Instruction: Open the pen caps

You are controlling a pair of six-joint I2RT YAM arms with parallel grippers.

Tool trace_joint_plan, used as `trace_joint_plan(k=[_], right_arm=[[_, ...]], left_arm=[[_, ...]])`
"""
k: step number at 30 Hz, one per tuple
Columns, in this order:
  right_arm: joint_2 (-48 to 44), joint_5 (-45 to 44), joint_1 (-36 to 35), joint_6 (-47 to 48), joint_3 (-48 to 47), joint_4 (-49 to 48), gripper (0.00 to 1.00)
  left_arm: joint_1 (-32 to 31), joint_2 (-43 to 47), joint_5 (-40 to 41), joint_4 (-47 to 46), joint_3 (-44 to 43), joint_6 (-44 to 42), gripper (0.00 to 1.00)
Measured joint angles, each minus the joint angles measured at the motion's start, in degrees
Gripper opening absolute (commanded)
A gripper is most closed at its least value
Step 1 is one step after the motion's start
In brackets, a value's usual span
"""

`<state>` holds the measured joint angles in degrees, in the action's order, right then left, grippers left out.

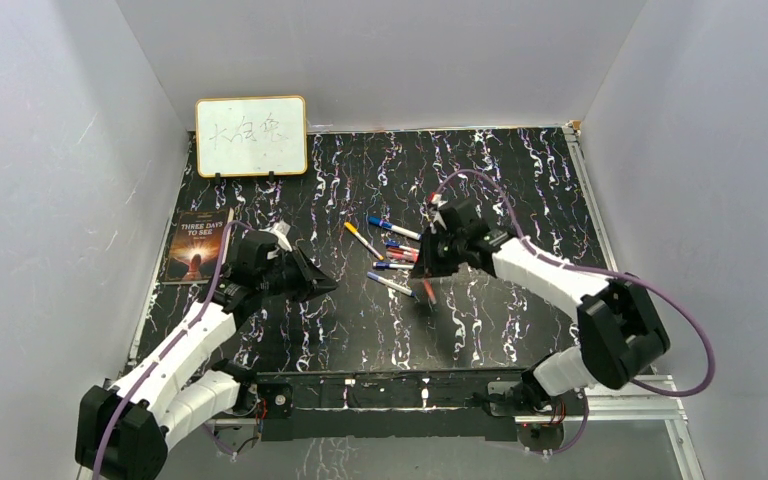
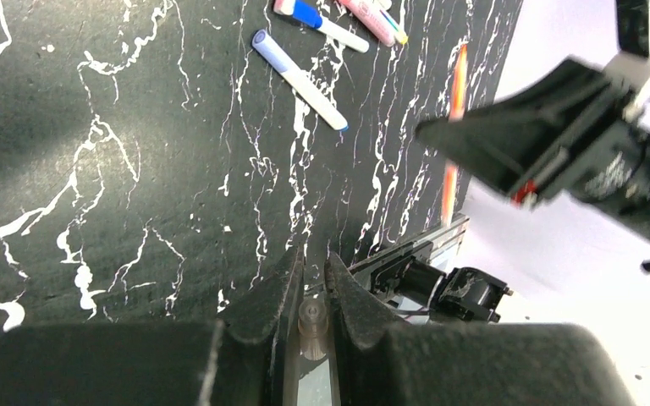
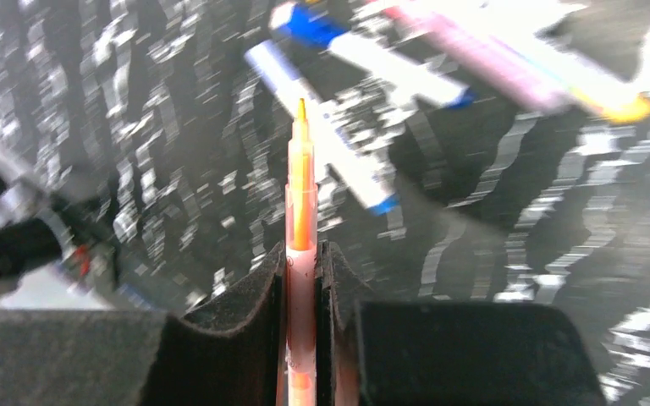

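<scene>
I need to swing my right gripper away from the loose pens, to the right in the top view, and down onto clear mat (image 1: 478,306) (image 3: 559,262), because the orange pen's tip is bare.
My right gripper (image 3: 305,249) is shut on an orange pen (image 3: 301,194) whose bare orange tip points away from the fingers. From above, this gripper (image 1: 425,283) hangs just over the mat beside the loose pens. My left gripper (image 2: 313,262) is shut on a small pale translucent pen cap (image 2: 311,326) deep between its fingers. In the top view it (image 1: 325,285) hovers left of centre, apart from the right one. The held orange pen (image 2: 454,127) also shows ahead of it. Several capped pens (image 1: 393,250) lie on the mat, one with a blue cap (image 2: 307,13).
A small whiteboard (image 1: 251,136) stands at the back left and a book (image 1: 197,246) lies at the left edge of the black marbled mat (image 1: 520,190). White walls close in the table on three sides.
</scene>
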<state>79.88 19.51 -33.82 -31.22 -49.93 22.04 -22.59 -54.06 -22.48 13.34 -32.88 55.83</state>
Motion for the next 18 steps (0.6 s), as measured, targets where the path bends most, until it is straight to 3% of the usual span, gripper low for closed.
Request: trace_joint_plan(k=[7, 18], right_arm=[[6.5, -12.7, 10.6, 8.2, -5.4, 7.8, 0.00], [11.8, -27.2, 18.1, 13.4, -6.7, 10.0, 0.00]], left_arm=[[0.0, 1.5, 0.2, 2.8, 0.0, -1.3, 0.00], [0.0, -3.1, 0.2, 4.4, 0.9, -2.7, 0.00]])
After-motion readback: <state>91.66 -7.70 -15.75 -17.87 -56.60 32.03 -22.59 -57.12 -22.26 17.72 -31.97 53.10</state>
